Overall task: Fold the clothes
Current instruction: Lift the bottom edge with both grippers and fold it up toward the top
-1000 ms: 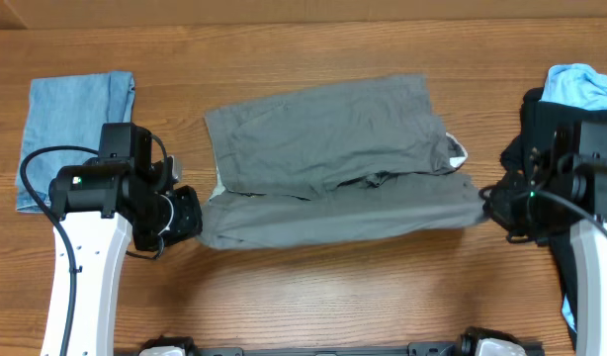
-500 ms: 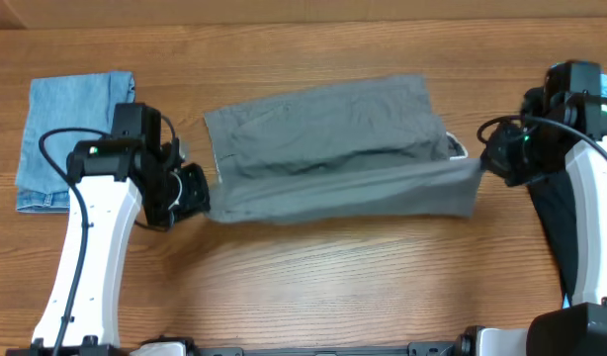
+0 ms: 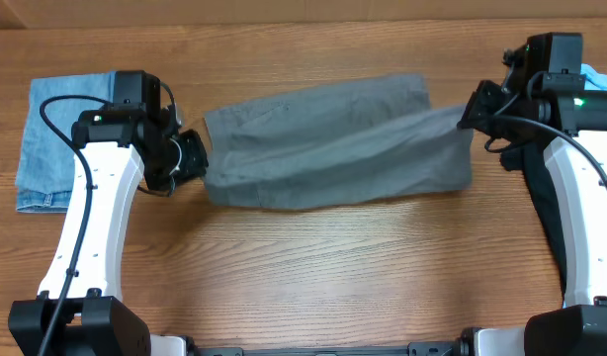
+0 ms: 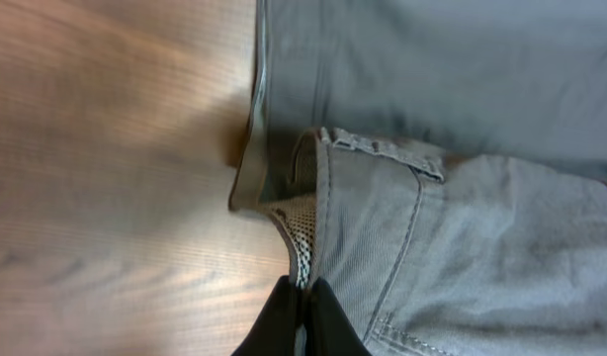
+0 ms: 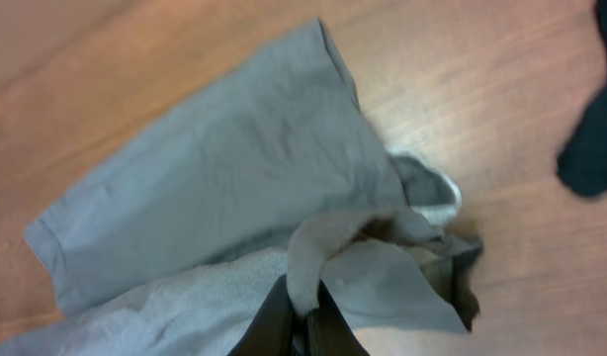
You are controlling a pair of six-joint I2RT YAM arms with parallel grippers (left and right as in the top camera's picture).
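Observation:
Next I need to move my right gripper outward and down to release the shorts' leg hem at the lower layer's far corner [image 3: 420, 81] [image 5: 317, 40], as that corner lies outward and below.
The grey shorts [image 3: 328, 143] lie across the middle of the wooden table, the near half lifted and stretched between both grippers over the far half. My left gripper [image 3: 197, 158] is shut on the waistband corner at the shorts' left end; the left wrist view shows the fingers [image 4: 303, 302] pinching the waistband with its patterned lining, next to the grey shorts [image 4: 462, 198]. My right gripper [image 3: 467, 111] is shut on the shorts' right end, held above the table; the right wrist view shows its fingers [image 5: 303, 316] closed on a fold of the grey shorts [image 5: 215, 188].
A folded blue denim garment [image 3: 61, 129] lies at the far left. A black garment [image 3: 541, 168] and a light blue garment [image 3: 600, 84] lie at the right edge, the black one also in the right wrist view [image 5: 595, 129].
Both grippers have moved away from me, carrying the near half of the shorts up and over the far half. The fabric now hangs taut between them.

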